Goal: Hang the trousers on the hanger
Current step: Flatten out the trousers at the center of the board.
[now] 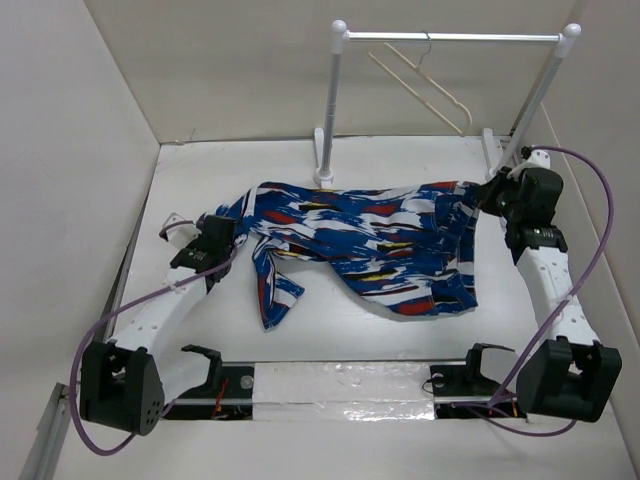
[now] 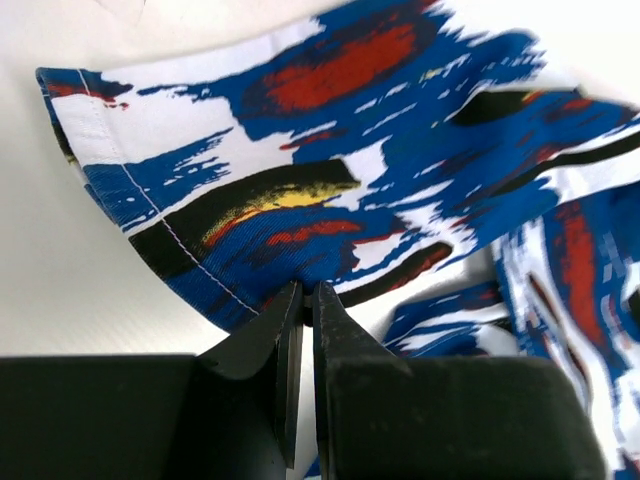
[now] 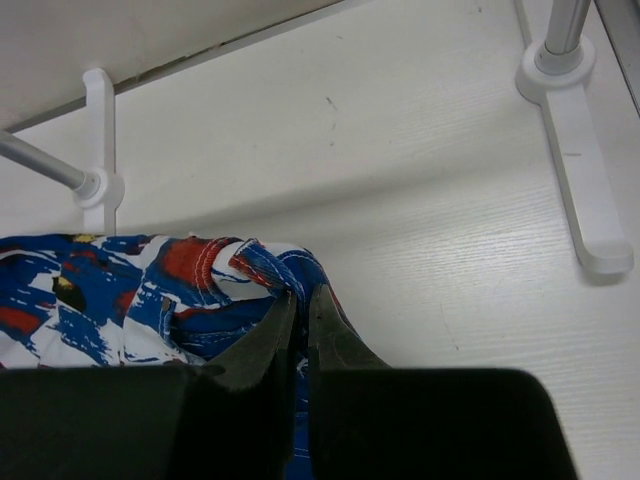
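Observation:
My left gripper draws the trousers' pinched hem outward and left in the top view next. It releases it over the bare tabletop, since the trousers' leg lies bent.
The trousers [image 1: 370,245], blue with white, red, black and yellow streaks, lie spread across the table between both arms. My left gripper [image 1: 228,236] is shut on the trousers' left edge; in the left wrist view the gripper [image 2: 306,290] pinches the hem of the trousers [image 2: 330,150]. At the trousers' right end my right gripper [image 1: 482,197] is also shut; the right wrist view shows that gripper [image 3: 300,295] clamped on a bunched fold of the trousers [image 3: 150,290]. The cream hanger [image 1: 425,85] hangs by its hook from the rail at the back.
A white two-post rail stand [image 1: 450,37] rises at the back, its feet [image 1: 325,170] on the table; one foot [image 3: 580,150] lies close to my right gripper. Walls enclose the table on the left, right and back. A taped strip [image 1: 340,385] runs between the arm bases.

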You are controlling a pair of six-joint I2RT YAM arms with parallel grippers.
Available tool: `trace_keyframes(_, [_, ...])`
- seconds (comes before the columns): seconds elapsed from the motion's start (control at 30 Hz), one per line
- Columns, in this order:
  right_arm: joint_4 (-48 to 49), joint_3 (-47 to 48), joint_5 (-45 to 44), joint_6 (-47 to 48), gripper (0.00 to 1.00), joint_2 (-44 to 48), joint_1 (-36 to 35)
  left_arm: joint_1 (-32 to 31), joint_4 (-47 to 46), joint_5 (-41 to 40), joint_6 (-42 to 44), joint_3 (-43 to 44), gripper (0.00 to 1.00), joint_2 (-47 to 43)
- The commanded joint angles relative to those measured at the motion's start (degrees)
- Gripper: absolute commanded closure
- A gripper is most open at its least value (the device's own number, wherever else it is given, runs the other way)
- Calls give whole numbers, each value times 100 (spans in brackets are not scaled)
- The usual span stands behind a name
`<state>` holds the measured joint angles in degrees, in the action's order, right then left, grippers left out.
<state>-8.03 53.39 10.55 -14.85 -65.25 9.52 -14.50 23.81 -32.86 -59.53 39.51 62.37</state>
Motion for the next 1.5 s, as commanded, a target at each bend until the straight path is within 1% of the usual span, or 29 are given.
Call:
trace_keyframes(0.0, [557,5,70,-44,100,259,68,9,405,105,143,49,100,-127])
trace_keyframes(0.07, [470,40,18,-53,100,346,68,9,414,-175,195,179,100,-715])
trace_keyframes(0.13, [399,58,-122,-79,100,513,120,113,414,-526,301,688,100,-1163])
trace_keyframes(0.2, [381,40,-368,-106,100,593,190,368,344,-633,599,1423,100,-1227])
trace_keyframes(0.3, [364,172,-404,-211,100,374,454,1044,159,-643,889,2312,100,-798])
trace_keyframes(0.33, [346,207,-413,-272,100,147,454,1446,72,-355,960,2481,100,-440])
trace_keyframes(0.47, [504,313,-668,-378,100,-312,638,2177,-543,271,1259,3036,100,669])
trace_keyframes(0.57, [461,576,-747,-396,100,-610,639,2241,-518,412,1522,3825,100,1872])
trace_keyframes(0.6, [487,629,-851,-404,100,-681,639,2241,-440,456,1558,4332,100,2180])
trace_keyframes(0.63, [487,751,-887,-431,100,-760,639,2241,-361,500,1567,4572,100,2766])
trace_keyframes(0.7, [426,918,-1027,-431,100,-1040,639,2241,-281,544,1585,5099,100,3262])
trace_keyframes(0.73, [399,1076,-1202,-396,100,-1138,639,2241,-255,457,1558,5250,100,3690])
trace_keyframes(0.87, [329,1428,-1476,-317,100,-1700,586,2188,-307,403,1760,5839,100,4625])
trace_keyframes(0.9, [329,1481,-1607,-308,100,-1814,534,2136,-194,421,1926,6171,95,4792])
trace_keyframes(0.97, [329,1604,-1643,-299,100,-2113,533,2031,-35,491,2084,6411,78,5101])
trace_keyframes(1.0, [311,1753,-1661,-299,100,-2175,533,1978,-78,517,2294,6377,56,5092])
trace_keyframes(1.03, [285,1824,-1644,-282,98,-2254,533,1873,-122,439,2340,6263,45,4875])
trace_keyframes(1.07, [241,1894,-1591,-273,82,-2255,464,1663,-279,421,2340,6071,41,4664])
trace_keyframes(1.1, [232,1964,-1565,-273,72,-2220,359,1548,-420,464,2306,5469,33,4435])
trace_keyframes(1.13, [232,1965,-1564,-238,60,-2159,279,1425,-517,578,2149,5114,32,3859])
trace_keyframes(1.17, [232,1930,-1564,-211,40,-1941,200,1111,-596,597,2008,4737,32,3496])
trace_keyframes(1.2, [232,1860,-1582,-202,33,-1791,43,916,-954,632,1919,3776,32,3136])
trace_keyframes(1.23, [284,1607,-1556,-202,27,-1615,-46,679,-1166,606,1901,3270,32,2367])
trace_keyframes(1.27, [337,1448,-1521,-194,21,-1230,-134,424,-1316,519,1797,2821,32,1993])
trace_keyframes(1.3, [503,1255,-1468,-176,21,-1018,-230,-31,-1501,483,1752,2365,32,1668])
trace_keyframes(1.33, [618,818,-1468,-141,21,-798,-449,-235,-1528,674,1708,1594,33,1055])
trace_keyframes(1.4, [732,438,-1451,-97,30,-167,-696,-570,-1346,798,1384,974,34,577])
trace_keyframes(1.43, [742,253,-1398,-62,40,11,-1002,-815,-1222,964,1252,501,34,201])
trace_keyframes(1.47, [742,-79,-1328,-53,75,169,-1179,-939,-1108,1044,1146,314,35,31])
